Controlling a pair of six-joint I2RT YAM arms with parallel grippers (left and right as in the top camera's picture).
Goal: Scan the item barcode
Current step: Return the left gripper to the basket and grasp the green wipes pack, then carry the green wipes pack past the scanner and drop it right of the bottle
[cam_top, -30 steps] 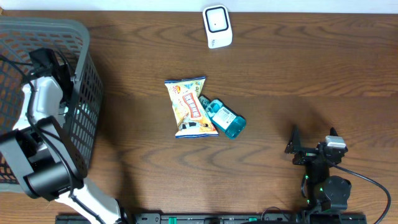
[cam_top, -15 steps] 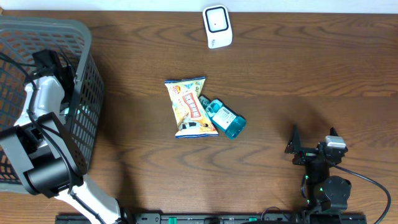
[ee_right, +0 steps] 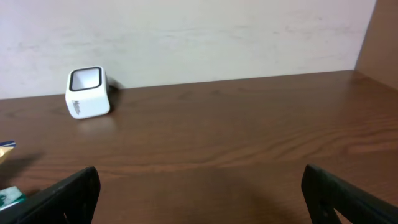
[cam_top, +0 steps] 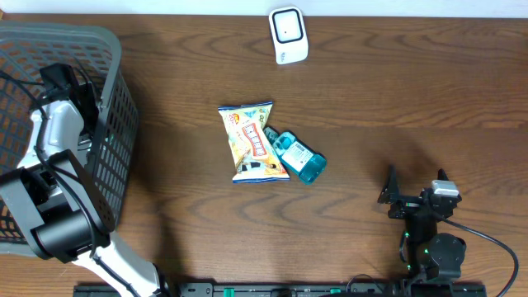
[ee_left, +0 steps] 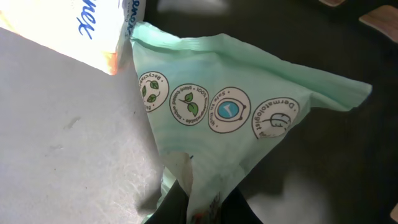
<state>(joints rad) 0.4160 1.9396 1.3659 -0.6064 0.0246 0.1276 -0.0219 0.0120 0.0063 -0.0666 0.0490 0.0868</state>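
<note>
My left gripper lifts from the basket (cam_top: 115,148) next and crosses to the right in the overhead view. It then lowers there and releases, since bare wood past the blue bottle is open.
In the left wrist view, my left gripper (ee_left: 205,202) is shut on the edge of a pale green soft pack (ee_left: 236,118) printed with round eco badges. The pack lies inside the grey basket (cam_top: 115,148). No barcode shows on it. From overhead, my left gripper (cam_top: 62,78) reaches down into the basket. The white scanner (cam_top: 288,35) stands at the table's far edge, and it shows again as the scanner (ee_right: 88,92) in the right wrist view. My right gripper (cam_top: 417,198) rests open at the near right, nothing between its fingers (ee_right: 68,193).
A white box with blue lettering (ee_left: 81,31) lies against the green pack in the basket. A yellow snack bag (cam_top: 252,142) and a blue bottle (cam_top: 297,157) lie together mid-table. Bare brown wood stretches between them and the scanner.
My left gripper has gone from open to shut, pinching the green pack's edge. The left arm shifted only slightly inside the basket. The right arm has not moved.
</note>
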